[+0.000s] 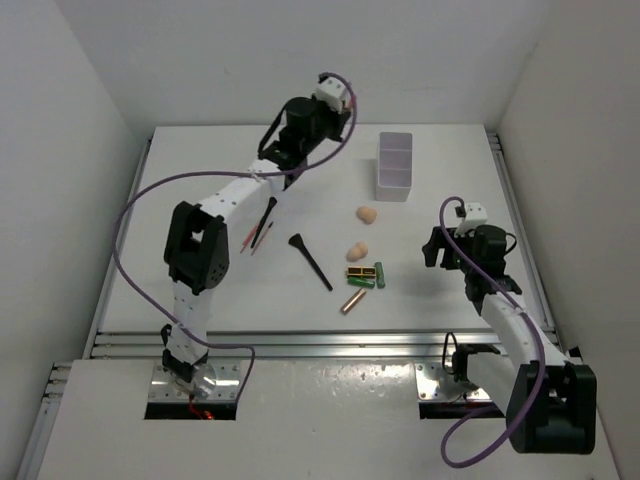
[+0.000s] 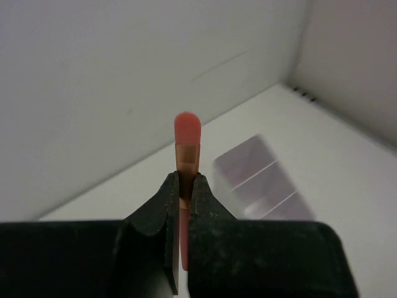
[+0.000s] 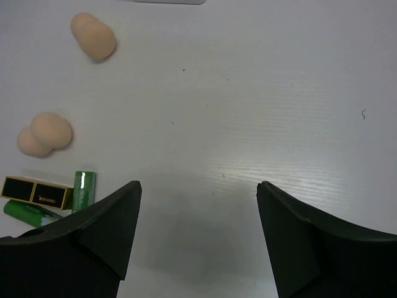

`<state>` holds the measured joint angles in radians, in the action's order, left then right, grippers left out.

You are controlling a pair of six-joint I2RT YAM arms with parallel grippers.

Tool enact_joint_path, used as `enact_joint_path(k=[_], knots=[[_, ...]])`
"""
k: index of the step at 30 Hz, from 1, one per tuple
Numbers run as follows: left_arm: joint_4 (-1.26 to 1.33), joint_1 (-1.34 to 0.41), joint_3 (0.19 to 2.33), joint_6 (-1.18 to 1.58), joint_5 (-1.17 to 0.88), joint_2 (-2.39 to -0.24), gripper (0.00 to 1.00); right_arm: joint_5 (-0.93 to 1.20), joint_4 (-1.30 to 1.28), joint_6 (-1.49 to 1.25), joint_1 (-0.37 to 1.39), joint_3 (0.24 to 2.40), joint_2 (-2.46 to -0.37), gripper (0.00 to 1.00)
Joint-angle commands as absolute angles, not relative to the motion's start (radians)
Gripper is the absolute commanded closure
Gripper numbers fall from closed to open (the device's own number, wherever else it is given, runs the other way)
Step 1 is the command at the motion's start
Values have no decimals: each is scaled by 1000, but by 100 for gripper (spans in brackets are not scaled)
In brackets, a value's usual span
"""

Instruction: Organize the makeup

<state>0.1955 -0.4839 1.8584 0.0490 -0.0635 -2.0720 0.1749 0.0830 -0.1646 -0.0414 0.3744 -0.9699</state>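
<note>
The slim pink makeup brush (image 2: 187,139) should go down into an empty section of the white box (image 2: 261,179), so my left gripper needs to swing to the right in the top view first.
My left gripper (image 1: 322,118) is raised near the back of the table. It is shut on a slim pink brush-tipped pencil (image 2: 187,139) with a copper band, which stands up between the fingertips (image 2: 184,183). My right gripper (image 1: 436,252) is open and empty over bare table (image 3: 198,192). Left of it lie two peach sponges (image 1: 368,214) (image 1: 357,251), also in the right wrist view (image 3: 93,36) (image 3: 44,133). A gold-black tube (image 1: 360,271) (image 3: 36,192), green tubes (image 1: 364,283) (image 3: 84,188) and a copper tube (image 1: 352,302) lie there too.
A white three-compartment box (image 1: 395,165) stands at the back right, seen blurred ahead of the left gripper (image 2: 263,180). A black brush (image 1: 310,260) lies mid-table. Another black brush (image 1: 268,215) and red pencils (image 1: 255,240) lie by the left forearm. White walls enclose the table.
</note>
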Motion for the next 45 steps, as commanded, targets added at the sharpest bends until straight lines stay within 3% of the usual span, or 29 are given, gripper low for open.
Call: enact_joint_path(k=[1,9,16,31,38,40,41,42,45], knots=[[518,-528,1913,66,-150,-2156,100,299,212,-203,-64,376,-1005,25],[970,-613,2016,140,-143,-2438,100,331,-54,-94,-74,537,-1023,26],[1021,-681,2310,57,-91,-2695,100,368,-228,-51,-123,607,-1022,26],[1022,-681,2149,28,-61,-2718,100,364,-327,-17,-192,661,-1058,26],[1012,-681,2149,5,-25,-2737,100,368,-331,-12,-210,681,-1046,21],[1003,-681,2149,5,-35,-2728,90,373,-328,-14,-212,684,-1043,16],[1003,-681,2149,5,-35,-2717,79,373,-334,-17,-210,687,-1045,14],[1003,-681,2140,-5,-35,-2717,59,371,-334,-15,-210,693,-1045,12],[982,-660,2103,8,-60,-2646,28,370,-350,-14,-207,713,-1051,7]])
